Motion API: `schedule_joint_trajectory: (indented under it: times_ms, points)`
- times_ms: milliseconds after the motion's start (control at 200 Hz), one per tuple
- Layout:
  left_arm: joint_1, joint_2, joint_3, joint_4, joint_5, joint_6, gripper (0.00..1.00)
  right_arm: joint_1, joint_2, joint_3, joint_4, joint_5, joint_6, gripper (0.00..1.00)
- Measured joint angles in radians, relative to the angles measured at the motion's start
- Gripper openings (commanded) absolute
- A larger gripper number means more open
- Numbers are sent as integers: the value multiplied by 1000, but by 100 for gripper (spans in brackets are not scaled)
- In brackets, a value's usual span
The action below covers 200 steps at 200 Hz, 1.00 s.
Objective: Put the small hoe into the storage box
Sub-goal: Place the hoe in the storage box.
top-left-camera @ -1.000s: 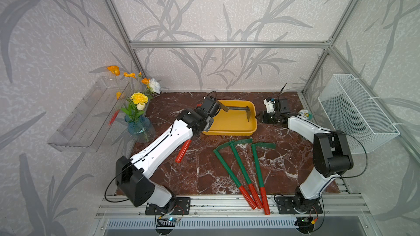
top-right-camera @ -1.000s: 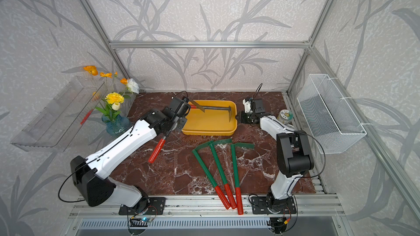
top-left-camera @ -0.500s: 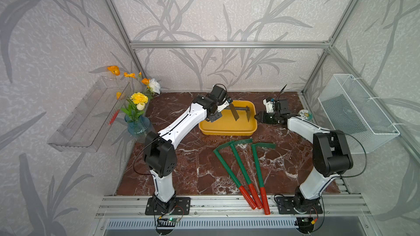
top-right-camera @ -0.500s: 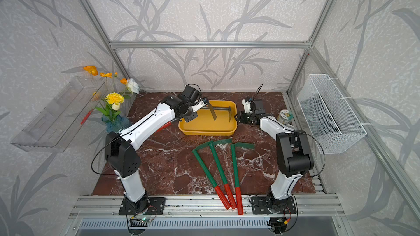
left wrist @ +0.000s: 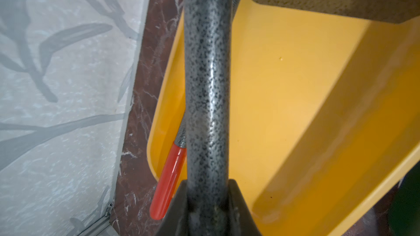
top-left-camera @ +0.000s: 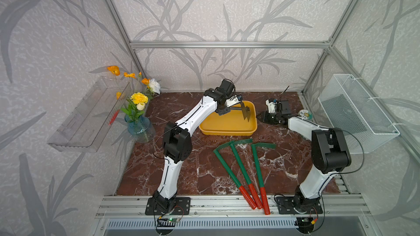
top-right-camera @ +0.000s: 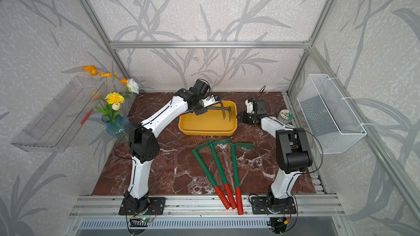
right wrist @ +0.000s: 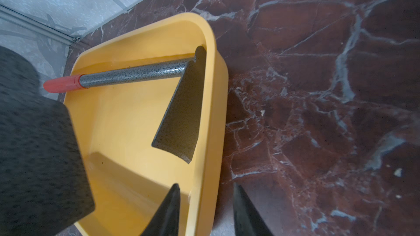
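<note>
The small hoe still hangs over the box. I will lower my left gripper toward the box's bare bottom (top-left-camera: 235, 116) (left wrist: 245, 109) beside the second hoe and let go of the small hoe's speckled grey handle.
My left gripper (top-left-camera: 223, 110) (left wrist: 208, 200) is shut on the speckled grey shaft of the small hoe (left wrist: 208, 76). It holds the hoe in the air over the yellow storage box (top-left-camera: 227, 130) (left wrist: 295, 76), and the dark blade (top-left-camera: 245, 112) hangs above the box's right half. A second grey hoe (right wrist: 136, 76) with a red grip lies inside the box, its blade against the wall. My right gripper (top-left-camera: 261, 118) (right wrist: 205, 185) stands open astride the box's right rim (right wrist: 211, 110), one finger inside and one outside, with a gap showing on each side.
Three long green hoes with red grips (top-left-camera: 241, 169) lie fanned out in front of the box. A blue vase of flowers (top-left-camera: 139, 128) stands at the left. A clear trough (top-left-camera: 88, 114) hangs on the left wall and a white mesh basket (top-left-camera: 354, 112) on the right wall. A small round tin (top-left-camera: 305, 114) sits behind my right arm.
My left arm has sunk from higher at the front left and swung right, carrying the hoe from beside the box to above it. The right gripper has moved slightly to the right.
</note>
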Motion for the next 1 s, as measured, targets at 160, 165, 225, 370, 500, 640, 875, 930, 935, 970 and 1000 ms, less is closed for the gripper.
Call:
schedule_joint_trajectory:
  times_ms: [160,165,225,370,500,640,875,930,935,970,1000]
  points:
    - [0,29,-2,-13,8,34,0,-3,-1,-16,23,-12,6,39]
    - [0,29,-2,-13,9,35,0,-3,-1,-17,24,-13,6,39]
    - [0,29,-1,-11,11,45,0,-3,-1,-28,29,-18,10,39]
    - [1,53,40,-13,28,75,0,-2,-1,-43,36,-24,18,39]
    - [1,98,77,5,44,100,0,-2,-1,-46,38,-28,18,39]
    - [1,160,97,24,59,119,0,-2,-1,-50,44,-29,19,39]
    - [2,220,97,44,74,156,0,-2,-1,-56,55,-34,22,39]
    - [2,224,97,49,79,165,0,-2,-1,-56,59,-37,24,39]
    - [2,224,97,49,79,166,0,-2,-1,-56,60,-37,25,39]
    - [2,225,97,54,80,173,0,-2,-1,-56,63,-39,26,39]
    - [2,225,97,61,80,179,0,-2,-1,-56,67,-41,26,39]
